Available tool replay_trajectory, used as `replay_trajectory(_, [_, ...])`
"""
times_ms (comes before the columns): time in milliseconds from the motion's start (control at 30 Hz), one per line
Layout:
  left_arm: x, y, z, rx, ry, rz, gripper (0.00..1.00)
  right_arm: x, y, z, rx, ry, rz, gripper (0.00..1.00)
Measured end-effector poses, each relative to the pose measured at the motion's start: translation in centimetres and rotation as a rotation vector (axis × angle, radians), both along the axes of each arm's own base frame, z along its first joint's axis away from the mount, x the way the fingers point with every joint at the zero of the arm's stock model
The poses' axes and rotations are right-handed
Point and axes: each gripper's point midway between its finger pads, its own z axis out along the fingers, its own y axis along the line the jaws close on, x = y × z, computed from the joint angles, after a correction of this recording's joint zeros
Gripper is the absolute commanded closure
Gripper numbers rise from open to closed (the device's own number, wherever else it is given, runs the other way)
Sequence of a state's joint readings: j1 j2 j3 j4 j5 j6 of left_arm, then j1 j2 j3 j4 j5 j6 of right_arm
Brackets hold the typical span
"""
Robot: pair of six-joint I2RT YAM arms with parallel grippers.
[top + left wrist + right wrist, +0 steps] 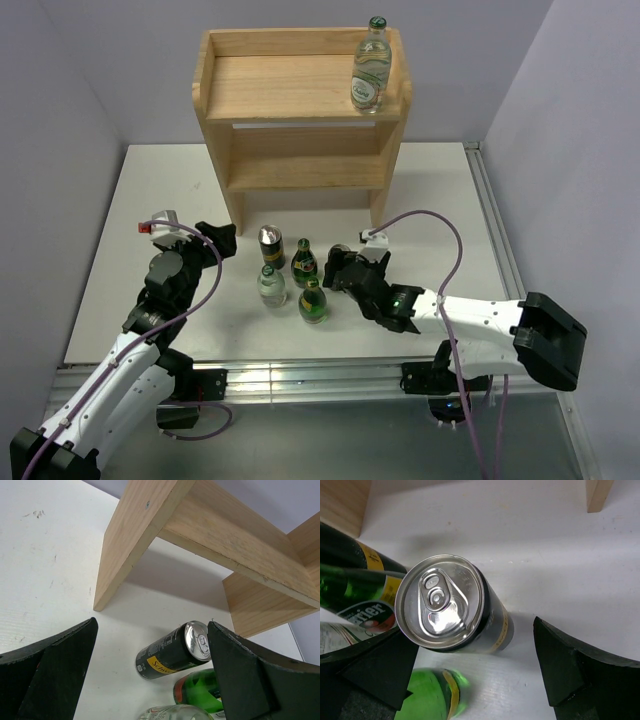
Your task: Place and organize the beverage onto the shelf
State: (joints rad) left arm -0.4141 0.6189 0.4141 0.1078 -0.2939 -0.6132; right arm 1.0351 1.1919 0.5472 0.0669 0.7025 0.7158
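Observation:
My right gripper should next go down around the second can [338, 262] [456, 607] and move toward the green bottles before it closes, because the can is nearer the finger on their side.
The wooden shelf [300, 110] stands at the back, with one clear green-capped bottle [370, 72] on the right of its top board. On the table in front stand a dark can [271, 245], two dark green bottles [303, 262] [313, 300] and a second clear bottle [271, 286]. My right gripper [343, 265] is open, with a second dark can [450, 605] just ahead of its jaws, nearer the left finger [375, 670]. My left gripper [215, 240] is open and empty, left of the group. Its view shows the first can [170, 652] ahead.
The shelf's lower board [300, 172] and left side panel [130, 535] are close behind the drinks. In the right wrist view a green bottle [430, 695] stands just beside the can, and another [350, 587] is to the left. Purple cables loop over both arms.

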Motion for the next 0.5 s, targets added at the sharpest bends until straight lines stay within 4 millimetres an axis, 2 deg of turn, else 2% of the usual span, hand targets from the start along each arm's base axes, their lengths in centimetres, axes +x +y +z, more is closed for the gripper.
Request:
replay_trajectory(233, [0.1,0.0,-0.1,0.002,0.004,0.0,0.02,1.7,0.0,-0.6,0.031,-0.013,-0.037,0.02])
replay_trajectory(500, [0.2,0.0,-0.4,0.01,0.012,0.003,0.02,2.3,0.7,-3.4,-0.011,0.014,-0.036,0.06])
